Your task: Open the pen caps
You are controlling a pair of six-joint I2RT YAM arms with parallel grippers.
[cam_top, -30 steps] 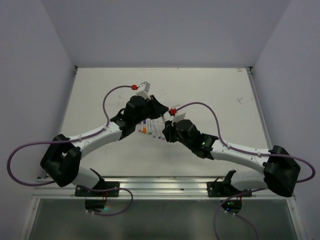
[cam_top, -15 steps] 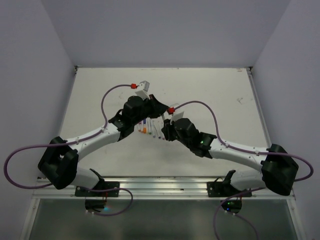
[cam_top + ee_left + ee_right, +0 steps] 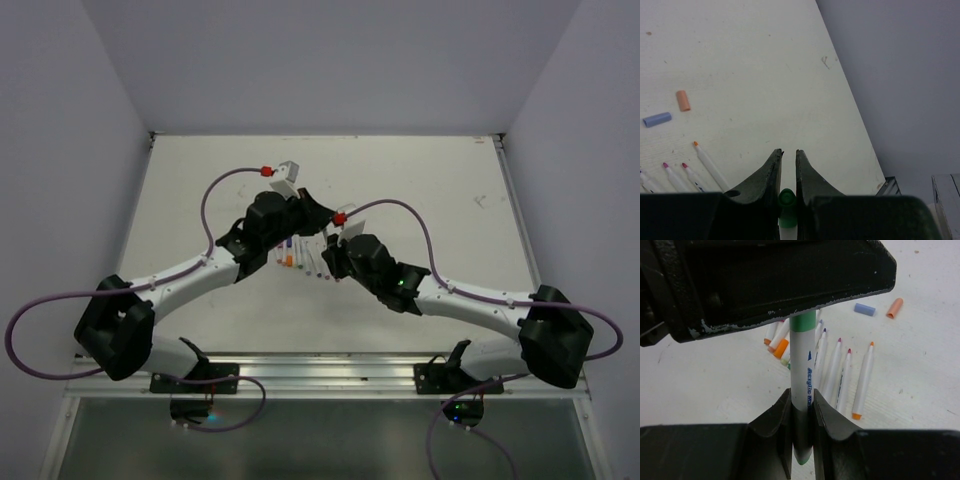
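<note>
Loose caps lie on the tabletop by the blue cap (image 3: 657, 119), so my left gripper will next pull the green cap (image 3: 786, 200) off, then lower it there and let go of it.
Both grippers hold one pen above the table. My left gripper (image 3: 789, 152) is shut on its green cap (image 3: 786, 200), which sits deep between the fingers. My right gripper (image 3: 801, 394) is shut on the white barrel (image 3: 803, 365) of the same pen. The cap (image 3: 802, 323) is still seated on the barrel, under the left gripper (image 3: 780, 280). In the top view the left gripper (image 3: 312, 222) and the right gripper (image 3: 333, 250) meet at mid-table. A loose orange cap (image 3: 683, 100) and a loose blue cap (image 3: 657, 119) lie on the table.
Several uncapped white pens (image 3: 862, 382) lie side by side below the grippers, next to a few loose caps (image 3: 780, 347). The same loose blue cap (image 3: 864, 309) and orange cap (image 3: 894, 308) lie beyond them. The pens show in the top view (image 3: 298, 256).
The right arm has shifted slightly up and left toward the left gripper. The left gripper has barely moved. Both stay shut on the pen.
</note>
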